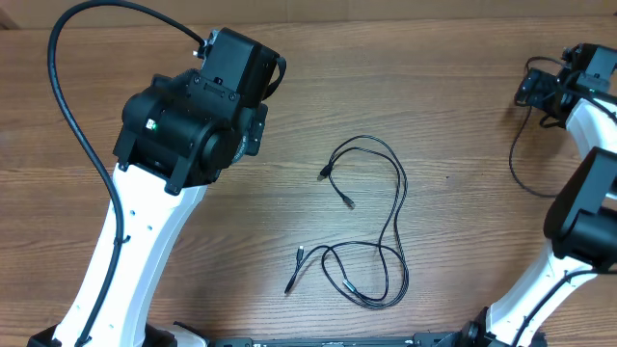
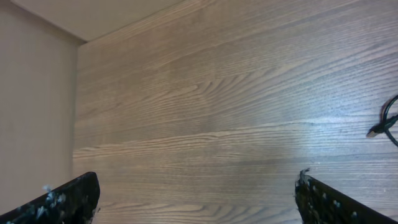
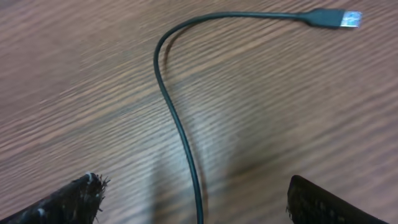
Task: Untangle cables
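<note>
My right gripper lowers next onto the part of the cord behind its bend (image 3: 197, 202) below it and closes there, as the cord already runs beneath the gap between its open fingers.
The cables (image 1: 390, 222) are thin black cords lying in tangled loops mid-table, with small plugs (image 1: 324, 174) at the loose ends. My left gripper (image 2: 198, 180) is open and empty over bare wood. In the overhead view it is hidden under the left arm (image 1: 207, 106), up and left of the cables. One plug (image 2: 376, 130) shows at the left wrist view's right edge. My right gripper (image 3: 196, 180) is open. A thin black cord (image 3: 163, 81) with a silver-tipped plug (image 3: 336, 17) lies on the table between its fingers. In the overhead view the right gripper (image 1: 537, 89) is at the far right.
A thin black cord (image 1: 514, 154) curves down from the right gripper toward the right arm (image 1: 588, 202). A thick black wire (image 1: 72, 106) arcs over the left arm. A pale wall (image 2: 34, 106) borders the table on the left.
</note>
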You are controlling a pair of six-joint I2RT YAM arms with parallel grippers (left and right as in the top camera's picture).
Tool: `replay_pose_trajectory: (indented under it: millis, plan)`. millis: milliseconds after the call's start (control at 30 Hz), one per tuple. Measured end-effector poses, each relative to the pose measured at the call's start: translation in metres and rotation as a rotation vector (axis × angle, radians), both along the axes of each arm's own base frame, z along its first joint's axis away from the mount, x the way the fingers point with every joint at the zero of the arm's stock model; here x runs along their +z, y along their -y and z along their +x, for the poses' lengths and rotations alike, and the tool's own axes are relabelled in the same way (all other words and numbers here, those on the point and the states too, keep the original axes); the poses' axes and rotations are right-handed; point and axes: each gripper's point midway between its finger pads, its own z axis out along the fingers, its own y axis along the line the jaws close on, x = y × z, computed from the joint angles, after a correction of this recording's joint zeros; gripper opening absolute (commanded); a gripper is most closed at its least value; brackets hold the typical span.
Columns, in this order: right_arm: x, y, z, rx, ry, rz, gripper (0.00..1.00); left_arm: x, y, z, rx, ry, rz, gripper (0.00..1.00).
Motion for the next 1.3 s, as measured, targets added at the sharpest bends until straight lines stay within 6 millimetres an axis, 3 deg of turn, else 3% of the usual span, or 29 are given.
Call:
replay_pose_trajectory:
  millis: [133,167,233,333,367,700,800,867,933,1000,1033,1100,1133,1167,1267,1300]
  plan:
    - [-0.036,0.002,0.005,0.005,-0.023,0.006,0.91,-0.002,-0.007,-0.002,0.011,-0.018,0.012,1.00]
    - [-0.040,0.002,0.005,0.005,-0.027,0.008,0.79,-0.002,-0.008,-0.003,0.014,-0.022,0.015,1.00]
    - [-0.055,0.003,0.006,0.016,-0.043,-0.002,0.40,-0.002,-0.010,-0.002,0.019,-0.023,0.015,1.00]
    - [-0.056,0.004,0.007,0.011,-0.036,-0.003,0.09,-0.002,-0.011,-0.002,0.023,-0.022,0.015,1.00]
    - [-0.057,0.004,0.007,0.010,-0.037,-0.003,0.04,-0.002,-0.011,-0.001,0.024,-0.019,0.013,1.00]
    - [-0.055,-0.005,-0.006,0.020,-0.130,0.043,0.04,-0.001,-0.011,0.000,0.025,-0.015,0.011,1.00]
    - [-0.040,-0.010,-0.007,0.028,-0.130,0.043,0.04,-0.001,-0.011,0.000,0.024,-0.015,0.011,1.00]
    - [-0.012,-0.011,-0.001,0.033,-0.084,0.023,0.04,-0.001,-0.011,0.000,0.024,-0.014,0.011,1.00]
    - [0.037,-0.009,0.009,0.034,0.008,-0.015,0.04,-0.001,-0.011,0.001,0.024,-0.009,0.008,1.00]
    - [0.107,-0.006,0.018,0.032,0.137,-0.068,0.04,0.000,-0.010,0.003,0.024,0.001,0.003,1.00]
    - [0.150,-0.005,0.020,0.030,0.219,-0.101,0.04,0.001,-0.009,0.004,0.024,0.008,-0.001,1.00]
    - [0.224,-0.006,0.018,0.028,0.354,-0.157,0.04,0.003,-0.008,0.006,0.024,0.020,-0.007,1.00]
    - [0.284,-0.008,0.012,0.029,0.474,-0.208,0.04,0.003,-0.007,0.007,0.024,0.025,-0.009,1.00]
    - [0.310,-0.009,0.009,0.030,0.526,-0.234,0.04,0.004,-0.007,0.008,0.024,0.029,-0.011,1.00]
    - [0.415,-0.017,-0.011,0.062,0.749,-0.381,0.04,0.006,-0.005,0.012,0.022,0.048,-0.020,1.00]
    - [0.437,-0.019,-0.018,0.077,0.796,-0.424,0.04,0.008,-0.004,0.014,0.022,0.058,-0.024,1.00]
